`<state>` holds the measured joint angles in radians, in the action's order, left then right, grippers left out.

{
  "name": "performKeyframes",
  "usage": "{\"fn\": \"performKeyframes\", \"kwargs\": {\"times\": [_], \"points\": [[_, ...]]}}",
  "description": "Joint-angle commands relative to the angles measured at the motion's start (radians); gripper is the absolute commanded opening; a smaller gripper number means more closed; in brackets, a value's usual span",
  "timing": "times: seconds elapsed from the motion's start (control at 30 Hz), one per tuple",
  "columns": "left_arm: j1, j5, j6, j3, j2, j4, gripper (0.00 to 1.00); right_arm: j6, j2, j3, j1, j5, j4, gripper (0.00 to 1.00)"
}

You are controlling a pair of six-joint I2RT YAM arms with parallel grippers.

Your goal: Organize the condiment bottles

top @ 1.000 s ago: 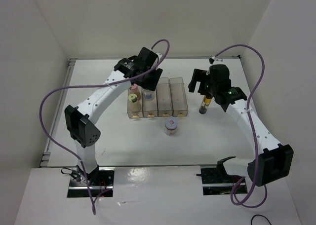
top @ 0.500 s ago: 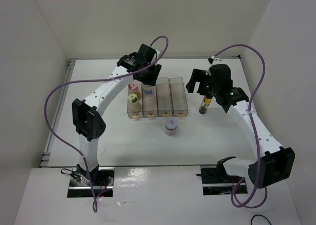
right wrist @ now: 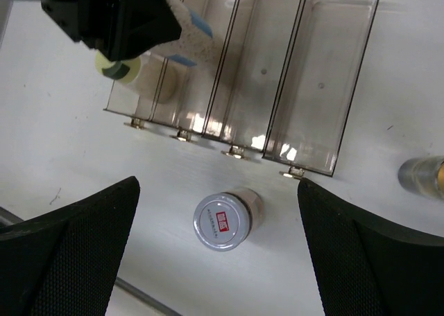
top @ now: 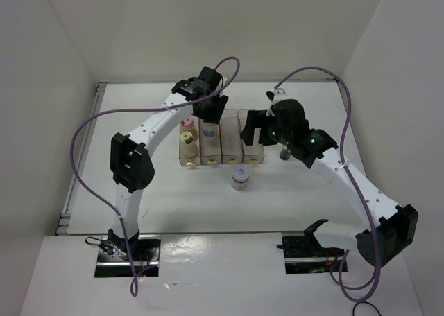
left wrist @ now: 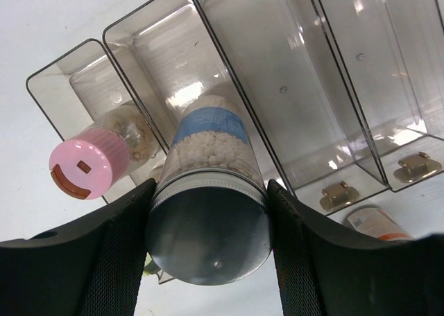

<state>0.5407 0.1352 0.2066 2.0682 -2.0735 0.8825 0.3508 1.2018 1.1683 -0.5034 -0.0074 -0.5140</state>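
Observation:
My left gripper lowers toward the second clear bin's bottom next and releases the silver-grey cap, because the silver-grey-capped bottle's base already lines up between that bin's sides.
My left gripper (top: 210,110) (left wrist: 208,222) is shut on the silver-grey-capped bottle (left wrist: 208,219), which holds white beads and has a blue label. It holds the bottle in the second clear bin from the left. The pink-capped bottle (top: 186,124) (left wrist: 83,168) and the pale-yellow-capped bottle (top: 187,138) (right wrist: 118,68) stand in the leftmost bin. My right gripper (top: 258,134) (right wrist: 218,191) is open and empty, high over the short jar (top: 239,177) (right wrist: 220,221). The jar stands on the table in front of the bins. The slim dark bottle (top: 284,152) (right wrist: 423,176) stands alone to the right.
Four clear rectangular bins (top: 231,146) (left wrist: 312,87) (right wrist: 326,87) stand in a row mid-table; the two right ones hold nothing. White walls close in the table at the left, back and right. The left arm's gripper (right wrist: 114,18) shows in the right wrist view.
My right gripper moved left over the bins and jar. My left gripper moved down with its bottle.

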Motion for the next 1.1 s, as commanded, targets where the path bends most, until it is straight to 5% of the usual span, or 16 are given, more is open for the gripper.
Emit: {"fn": "performKeyframes", "kwargs": {"times": [0.0,0.7,0.97,1.07], "points": [[-0.015,-0.003,-0.024,0.044,-0.002,-0.062,0.48,0.016,0.001,-0.033,-0.044,0.04,-0.026,0.99],[-0.044,-0.04,-0.044,0.033,-0.083,-0.091,0.53,0.097,0.113,-0.125,-0.198,0.113,-0.015,0.99],[-0.044,-0.04,-0.044,0.033,-0.092,-0.091,0.72,0.097,0.162,-0.125,-0.227,0.142,-0.034,0.99],[-0.044,-0.04,-0.044,0.023,-0.071,-0.082,0.89,0.097,0.173,-0.125,-0.227,0.142,-0.034,0.99]]}}
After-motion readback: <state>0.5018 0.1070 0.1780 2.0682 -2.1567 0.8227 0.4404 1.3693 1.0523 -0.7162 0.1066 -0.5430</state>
